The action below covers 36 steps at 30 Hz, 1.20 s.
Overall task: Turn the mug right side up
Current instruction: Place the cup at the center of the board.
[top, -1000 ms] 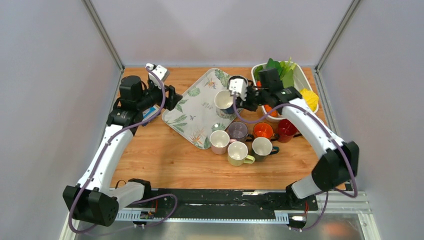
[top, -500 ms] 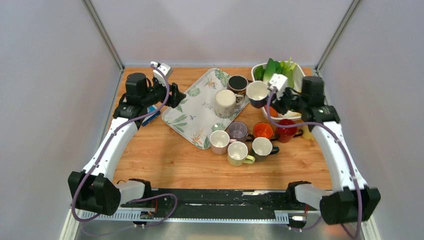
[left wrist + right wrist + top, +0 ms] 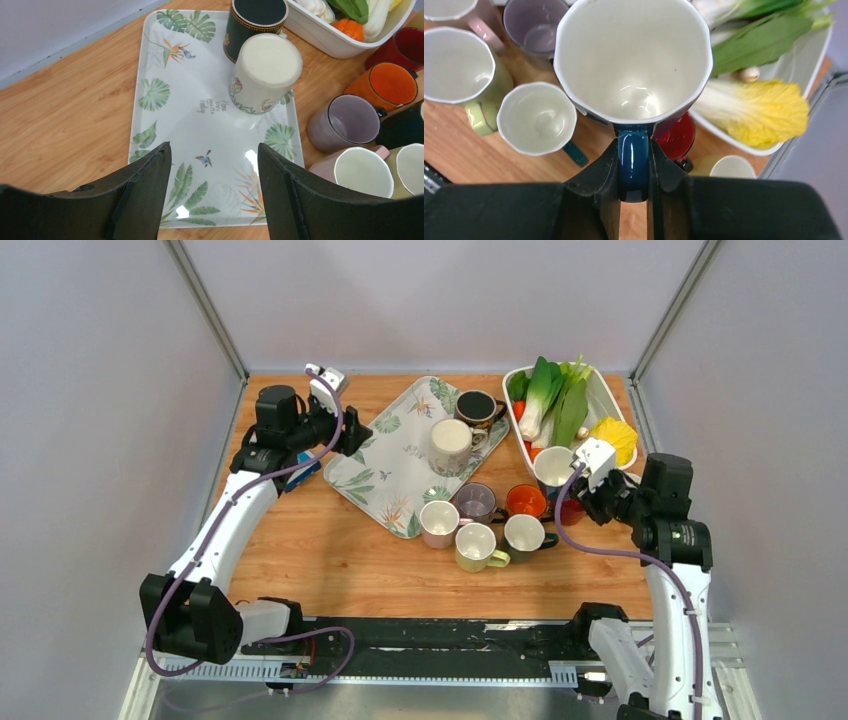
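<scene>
My right gripper will next move back and down to release the mug upright, as bare tabletop (image 3: 580,532) beside the dark green mug is below and back from it.
My right gripper (image 3: 633,172) is shut on the dark blue handle of a blue mug (image 3: 631,60) with a white inside. It holds the mug mouth up in the air above the red mug (image 3: 676,136); in the top view the held mug (image 3: 553,466) hangs just behind the right end of the mug cluster. A cream floral mug (image 3: 265,72) stands upside down on the leaf-print tray (image 3: 175,115), also seen in the top view (image 3: 450,445). My left gripper (image 3: 215,195) is open and empty above the tray's near edge, in the top view (image 3: 350,432) at the tray's left.
A dark mug (image 3: 476,407) stands upright on the tray's far corner. Pink (image 3: 438,522), lilac (image 3: 475,502), orange (image 3: 526,501), yellow-green (image 3: 477,545) and dark green (image 3: 524,536) mugs stand mouth up on the table. A white tub (image 3: 608,400) of vegetables is at back right.
My right arm swung right and toward the near side, carrying the blue mug from above the tray to beside the mug cluster, mouth now up. The left arm barely shifted.
</scene>
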{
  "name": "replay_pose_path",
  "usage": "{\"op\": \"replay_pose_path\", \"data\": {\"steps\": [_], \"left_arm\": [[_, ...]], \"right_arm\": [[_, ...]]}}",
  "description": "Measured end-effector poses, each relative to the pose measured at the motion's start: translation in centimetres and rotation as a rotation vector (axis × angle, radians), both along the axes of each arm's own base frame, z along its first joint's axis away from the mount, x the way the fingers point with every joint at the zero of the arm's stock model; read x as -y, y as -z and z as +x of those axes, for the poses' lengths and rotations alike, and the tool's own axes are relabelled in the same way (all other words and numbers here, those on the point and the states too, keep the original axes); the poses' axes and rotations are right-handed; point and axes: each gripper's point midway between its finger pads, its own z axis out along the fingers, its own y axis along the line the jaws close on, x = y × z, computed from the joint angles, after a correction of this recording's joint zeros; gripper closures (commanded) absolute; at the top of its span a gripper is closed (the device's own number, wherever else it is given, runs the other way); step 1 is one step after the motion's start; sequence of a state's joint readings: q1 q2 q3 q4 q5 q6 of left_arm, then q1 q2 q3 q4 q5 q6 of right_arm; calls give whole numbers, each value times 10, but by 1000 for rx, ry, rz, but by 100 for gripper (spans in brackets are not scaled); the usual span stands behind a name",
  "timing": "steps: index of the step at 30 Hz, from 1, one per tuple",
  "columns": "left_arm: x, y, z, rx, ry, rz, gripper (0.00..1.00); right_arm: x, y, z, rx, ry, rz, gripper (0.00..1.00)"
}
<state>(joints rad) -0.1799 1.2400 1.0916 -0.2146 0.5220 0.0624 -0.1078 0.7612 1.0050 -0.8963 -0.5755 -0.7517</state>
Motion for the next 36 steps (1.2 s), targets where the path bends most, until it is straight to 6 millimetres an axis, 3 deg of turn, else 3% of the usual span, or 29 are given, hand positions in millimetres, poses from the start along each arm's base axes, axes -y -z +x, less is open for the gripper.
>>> {"op": "replay_pose_path", "data": {"steps": [3,9,18,24,36], "left_arm": [[-2,0,0,9,-3,15,29],[-4,2,-3,19,-5,27,29],[-5,5,-4,17,-4,33,29],[-6,5,-2,24,-10,45,29],[-10,7,-1,25,-27,56,29]], "right_arm": [[8,22,-13,-89,27,-28,100],[17,33,-26,-141,29,-78,100],[57,56,-13,-242,61,-148,100],[80,56,-12,-254,17,-207,100],[72,74,-36,-292,-120,-252,100]]}}
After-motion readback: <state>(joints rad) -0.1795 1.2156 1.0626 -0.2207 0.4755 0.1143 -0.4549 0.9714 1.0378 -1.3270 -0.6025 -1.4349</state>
